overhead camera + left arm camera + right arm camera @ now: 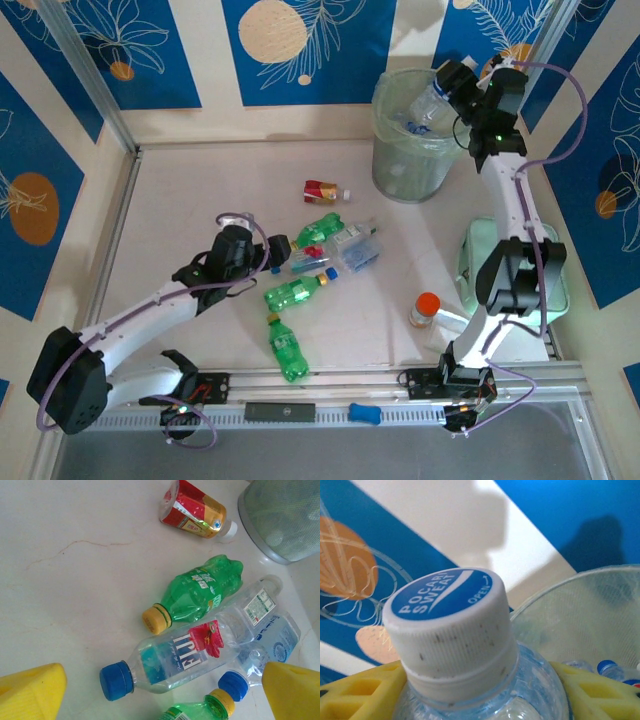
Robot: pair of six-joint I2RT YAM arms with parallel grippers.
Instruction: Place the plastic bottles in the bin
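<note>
Next, my right gripper moves the clear plastic bottle farther over the bin's opening (415, 105) (600, 635), then lets go of the bottle.
My right gripper (452, 88) is shut on a clear plastic bottle (430, 105) with a white and blue cap (450, 610), yellow fingers (360, 695) on both sides of its shoulder. It hangs over the bin (400, 175), whose lined rim (580, 610) shows more bottles inside. My left gripper (275, 255) stands open above a clear blue-capped bottle (195, 655) lying on the table, its fingertips (32, 690) well apart. Around that bottle lie a green one (200, 595), a red-and-gold one (195, 510), a blue-labelled one (270, 645) and another green one (200, 710). Two green bottles (293, 292) (287, 350) lie nearer.
A squat container with an orange cap (425, 310) stands at the right beside a mint-green tray (475, 260) under the right arm. A small blue piece (365, 412) lies on the front rail. Walls close the table's back and left.
</note>
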